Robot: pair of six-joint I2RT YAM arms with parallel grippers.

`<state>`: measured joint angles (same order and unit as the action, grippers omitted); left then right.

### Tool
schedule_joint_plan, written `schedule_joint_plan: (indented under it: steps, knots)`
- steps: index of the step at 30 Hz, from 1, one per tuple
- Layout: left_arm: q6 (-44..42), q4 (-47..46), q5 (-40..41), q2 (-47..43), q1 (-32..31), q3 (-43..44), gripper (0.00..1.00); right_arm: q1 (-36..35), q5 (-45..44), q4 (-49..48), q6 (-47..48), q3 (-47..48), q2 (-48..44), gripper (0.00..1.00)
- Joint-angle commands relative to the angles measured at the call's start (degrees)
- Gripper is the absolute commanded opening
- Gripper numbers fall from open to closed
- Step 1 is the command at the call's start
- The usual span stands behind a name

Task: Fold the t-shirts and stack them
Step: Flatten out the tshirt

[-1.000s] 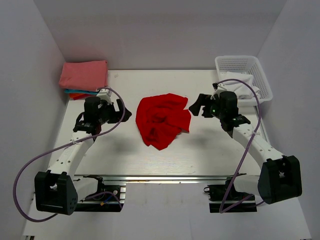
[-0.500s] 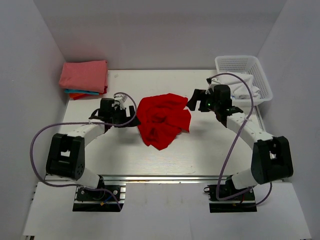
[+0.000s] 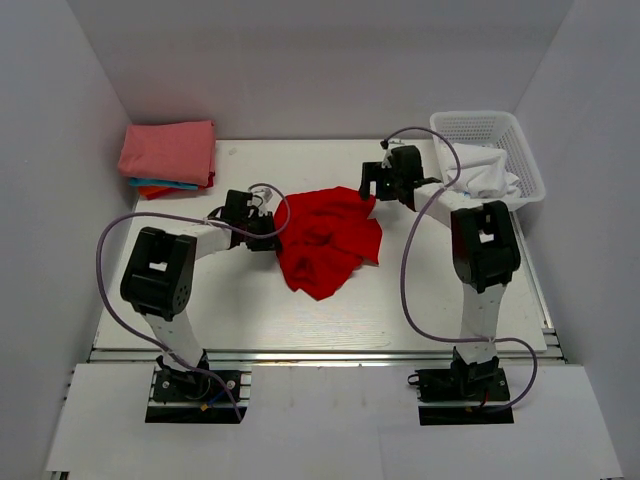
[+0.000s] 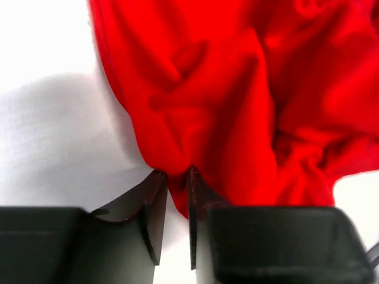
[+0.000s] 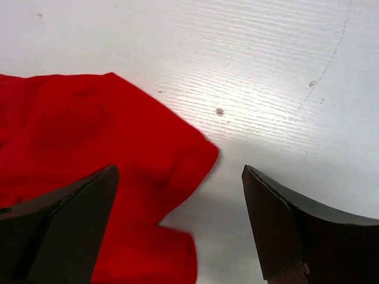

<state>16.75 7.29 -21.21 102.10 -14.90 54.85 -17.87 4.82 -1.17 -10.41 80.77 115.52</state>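
My right gripper moves down onto the red t-shirt's far corner (image 3: 369, 205) (image 5: 198, 158) next and closes, since the corner lies below, between the gripper's open fingers.
A crumpled bright red t-shirt (image 3: 325, 240) lies in the middle of the table. My left gripper (image 3: 268, 233) is at its left edge, low on the table. In the left wrist view the red t-shirt (image 4: 237, 106) fills much of the frame, with white table at the left, and the left gripper (image 4: 175, 174) has its jaws drawn close with a fold of red cloth pinched between the tips. My right gripper (image 3: 368, 185) hovers at the shirt's far right corner. In the right wrist view the right gripper (image 5: 179, 170) stands wide open over a corner of the red t-shirt (image 5: 89, 136). Folded t-shirts (image 3: 168, 150) are stacked at the back left, pink on top of teal and orange-red.
A white mesh basket (image 3: 480, 125) stands at the back right with a white cloth (image 3: 480, 172) in it. White walls close in the table on the left, back and right. Purple cables loop from both arms.
The left arm reached right to the shirt's left edge and its jaws closed on the cloth. The right gripper moved farther back and left, to the shirt's far right corner, still open.
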Motion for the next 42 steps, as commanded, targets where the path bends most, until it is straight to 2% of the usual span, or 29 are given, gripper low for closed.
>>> schedule_joint_plan:
  steps: [1,2,3,4,6,8,9,10,13,18,23,26,32,36,42]
  knots:
    - [0.1,0.6,1.5,1.0,-0.7,3.4,0.24,-0.9,-2.8,1.1,2.8,4.6,4.1,0.9]
    - [0.1,1.2,1.5,1.6,-0.7,4.1,0.17,-0.8,-2.8,2.8,3.0,6.1,4.7,0.9]
    - [0.1,1.2,1.5,1.6,-0.7,4.1,0.04,-1.0,-2.8,3.2,3.5,6.5,5.2,0.9]
    - [0.6,1.8,2.3,1.6,-0.7,4.1,0.0,-1.2,-2.4,3.5,3.6,6.9,6.9,0.89]
    - [0.6,1.8,2.9,1.6,-0.7,4.1,0.0,-1.4,-2.1,3.6,3.9,7.9,8.4,0.86]
    - [0.6,1.8,3.5,1.1,-0.7,4.6,0.0,-1.7,-1.1,3.9,4.2,8.1,9.2,0.73]
    - [0.6,1.8,3.5,1.1,-0.7,4.7,0.0,-2.0,-0.4,4.0,4.2,8.1,9.4,0.65]
    - [0.6,1.8,3.5,0.4,-0.7,5.3,0.0,-1.9,0.1,3.7,4.2,8.0,9.5,0.42]
    - [0.6,1.8,4.7,-1.1,-0.7,6.3,0.0,-2.2,2.3,2.7,3.9,7.9,8.5,0.0]
    - [-0.6,5.5,10.4,-5.2,-0.7,9.9,0.0,-2.0,0.6,-3.1,2.9,4.2,1.6,0.0]
    - [-3.0,6.1,14.7,-13.7,-0.7,11.1,0.0,-2.1,-3.5,-10.8,3.2,-3.7,-10.8,0.0]
    - [-4.2,6.1,16.7,-19.9,-0.7,11.1,0.0,-2.0,-4.6,-12.4,4.6,-6.3,-21.9,0.0]
    - [-6.7,6.1,21.6,-32.5,-0.7,11.1,0.0,-1.9,-6.8,-11.7,7.9,-8.6,-34.7,0.0]
    - [-9.5,3.8,21.7,-40.8,-0.7,11.1,0.0,-2.1,-2.8,-11.8,10.1,-9.8,-43.5,0.0]
    - [-11.4,4.3,18.8,-49.8,-0.7,16.2,0.0,-2.0,-1.8,-8.7,13.6,-7.1,-54.9,0.0]
